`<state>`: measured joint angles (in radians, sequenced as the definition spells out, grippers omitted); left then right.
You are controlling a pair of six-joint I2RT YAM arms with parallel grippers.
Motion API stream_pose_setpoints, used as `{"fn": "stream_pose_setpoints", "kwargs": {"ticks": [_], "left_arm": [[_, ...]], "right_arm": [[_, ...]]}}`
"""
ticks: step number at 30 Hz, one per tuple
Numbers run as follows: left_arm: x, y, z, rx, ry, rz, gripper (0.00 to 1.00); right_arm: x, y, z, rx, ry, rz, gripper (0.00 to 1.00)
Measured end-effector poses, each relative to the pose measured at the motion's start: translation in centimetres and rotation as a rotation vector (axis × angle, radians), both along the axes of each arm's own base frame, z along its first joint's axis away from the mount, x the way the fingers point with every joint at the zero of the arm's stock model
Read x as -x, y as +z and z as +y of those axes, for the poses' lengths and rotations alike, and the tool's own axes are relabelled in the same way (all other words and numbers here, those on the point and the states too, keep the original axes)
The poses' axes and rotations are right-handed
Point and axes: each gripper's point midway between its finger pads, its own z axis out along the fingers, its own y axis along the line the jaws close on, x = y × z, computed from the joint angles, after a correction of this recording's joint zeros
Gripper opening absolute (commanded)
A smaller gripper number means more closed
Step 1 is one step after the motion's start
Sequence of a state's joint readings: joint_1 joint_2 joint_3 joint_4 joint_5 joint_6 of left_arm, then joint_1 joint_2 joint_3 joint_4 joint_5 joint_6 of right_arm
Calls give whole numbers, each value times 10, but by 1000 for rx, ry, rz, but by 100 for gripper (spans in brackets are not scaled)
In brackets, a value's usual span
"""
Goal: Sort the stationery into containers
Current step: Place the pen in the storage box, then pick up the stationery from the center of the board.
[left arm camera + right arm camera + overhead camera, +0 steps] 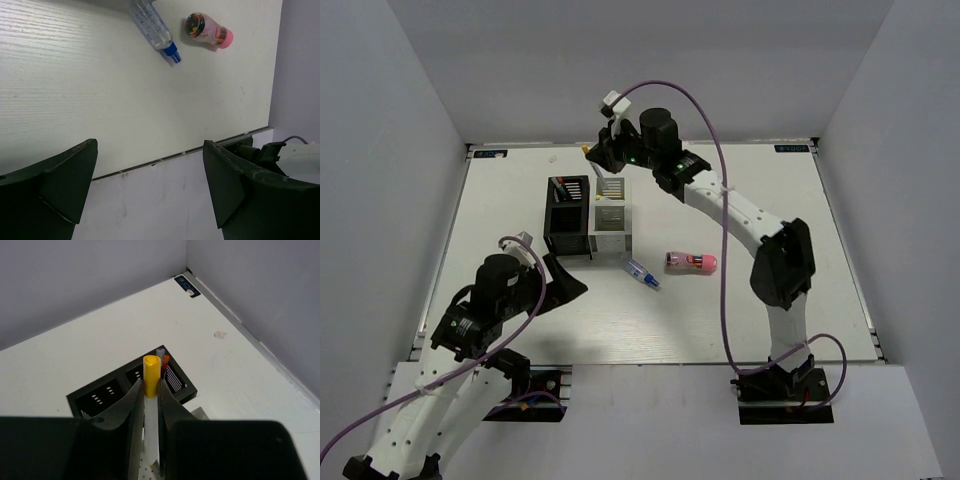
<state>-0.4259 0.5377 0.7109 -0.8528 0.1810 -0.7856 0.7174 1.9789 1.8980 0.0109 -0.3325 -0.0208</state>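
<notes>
My right gripper moves down toward the white-grey organizer box's far section and releases the white pen there next, since it already hangs upright above that section.
My right gripper (150, 385) is shut on a white pen with a yellow end (151, 375), held upright over the white-grey organizer box (610, 218); its yellow tip shows in the top view (587, 150). The black organizer box (568, 215) adjoins it on the left and holds pens, one with a red end (165, 360). A clear bottle with a blue cap and a stubby pink cylinder (691, 262) lie on the table to the right of the boxes; both show in the left wrist view, bottle (154, 27) and cylinder (208, 31). My left gripper (150, 185) is open and empty near the table's front left.
The white table (740, 200) is walled by grey panels on three sides. Its front edge (200, 149) runs under my left gripper. The right arm's purple cable (720, 170) arcs over the table's middle.
</notes>
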Motion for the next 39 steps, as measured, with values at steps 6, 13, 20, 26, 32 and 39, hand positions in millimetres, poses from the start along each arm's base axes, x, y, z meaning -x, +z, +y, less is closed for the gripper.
{"fn": "stream_pose_setpoints", "kwargs": {"ticks": [6, 13, 20, 26, 32, 39], "left_arm": [[3, -2, 1, 12, 7, -4, 96], [3, -6, -1, 32, 18, 17, 96], [-7, -12, -10, 34, 7, 61, 96], [-12, -14, -15, 34, -2, 87, 96], [-22, -17, -22, 36, -13, 108, 96], [-42, -29, -39, 14, -33, 177, 93]], "right_arm": [[-43, -61, -1, 22, -6, 85, 0], [-61, -77, -14, 18, -5, 106, 15], [-63, -80, -10, 8, 30, 92, 19], [-69, -109, -5, 41, 48, 106, 47], [-73, -115, -10, 52, 48, 112, 47], [-68, -94, -56, 89, -35, 148, 13]]}}
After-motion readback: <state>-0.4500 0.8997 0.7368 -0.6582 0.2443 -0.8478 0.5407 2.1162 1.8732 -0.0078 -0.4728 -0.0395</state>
